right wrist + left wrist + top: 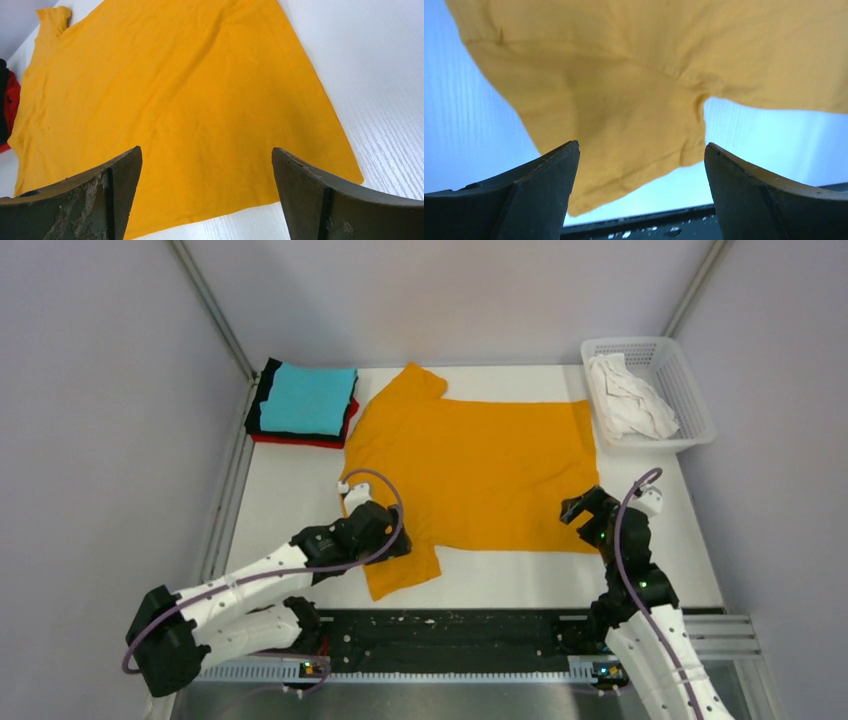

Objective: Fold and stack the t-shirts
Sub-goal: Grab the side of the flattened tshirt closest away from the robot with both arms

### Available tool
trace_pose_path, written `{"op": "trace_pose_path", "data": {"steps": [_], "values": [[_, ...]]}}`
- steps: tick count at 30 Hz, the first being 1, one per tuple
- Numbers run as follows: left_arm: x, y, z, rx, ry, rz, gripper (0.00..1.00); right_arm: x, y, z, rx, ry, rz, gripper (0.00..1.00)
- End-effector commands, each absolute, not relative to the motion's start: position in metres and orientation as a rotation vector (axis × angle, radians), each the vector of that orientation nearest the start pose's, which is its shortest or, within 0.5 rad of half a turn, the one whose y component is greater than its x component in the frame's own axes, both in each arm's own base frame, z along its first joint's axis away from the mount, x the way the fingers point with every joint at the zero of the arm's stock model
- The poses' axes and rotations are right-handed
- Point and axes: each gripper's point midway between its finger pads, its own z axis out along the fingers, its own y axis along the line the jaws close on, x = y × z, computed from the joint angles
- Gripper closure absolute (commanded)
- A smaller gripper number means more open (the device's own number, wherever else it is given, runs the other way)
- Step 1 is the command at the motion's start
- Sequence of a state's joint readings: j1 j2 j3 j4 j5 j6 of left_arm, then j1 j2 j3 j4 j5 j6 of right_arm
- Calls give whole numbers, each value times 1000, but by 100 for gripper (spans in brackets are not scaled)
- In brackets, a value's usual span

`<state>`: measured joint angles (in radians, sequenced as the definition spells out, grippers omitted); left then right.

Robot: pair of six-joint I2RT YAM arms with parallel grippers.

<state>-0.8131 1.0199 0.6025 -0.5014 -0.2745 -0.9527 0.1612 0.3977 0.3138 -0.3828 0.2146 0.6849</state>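
Observation:
The left gripper moves back and down next onto the near sleeve's cuff corner farthest from the t-shirt's hem, as that corner lies closer to the bar.
An orange-yellow t-shirt [470, 465] lies spread flat in the middle of the table, hem to the right. My left gripper [398, 540] hovers open over its near sleeve [624, 130], nothing between the jaws. Over the shirt's near right hem corner [320, 150] my right gripper [578, 508] also stands open and empty. At the back left sits a folded stack: a cyan t-shirt [308, 398] on top, black [262, 390] and red [300, 440] edges showing under it. A crumpled white t-shirt [628, 398] lies in the basket.
The white mesh basket [690, 390] stands at the back right corner. A black rail [450, 630] runs along the table's near edge between the arm bases. Grey walls and metal frame posts enclose the table on the left, back and right.

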Motion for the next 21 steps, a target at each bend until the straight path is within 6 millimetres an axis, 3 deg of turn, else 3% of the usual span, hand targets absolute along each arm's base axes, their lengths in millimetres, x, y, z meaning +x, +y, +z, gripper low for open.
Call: {"op": "trace_pose_path", "data": {"steps": [1,3,6,12,16,21], "values": [[152,-145,63,-373,2535,-254,1,234,26,112,668,1930,315,1],[132,-139,58,-345,2586,-231,1,234,25,109,670,1951,299,1],[107,-147,53,-285,2658,-309,1,234,24,101,674,1998,272,1],[75,-155,35,-233,2765,-305,2,232,24,90,680,2049,246,1],[70,-157,23,-196,2805,-260,13,232,24,90,682,2045,248,1],[82,-160,25,-191,2755,-225,22,231,25,92,677,2031,260,1]]}}
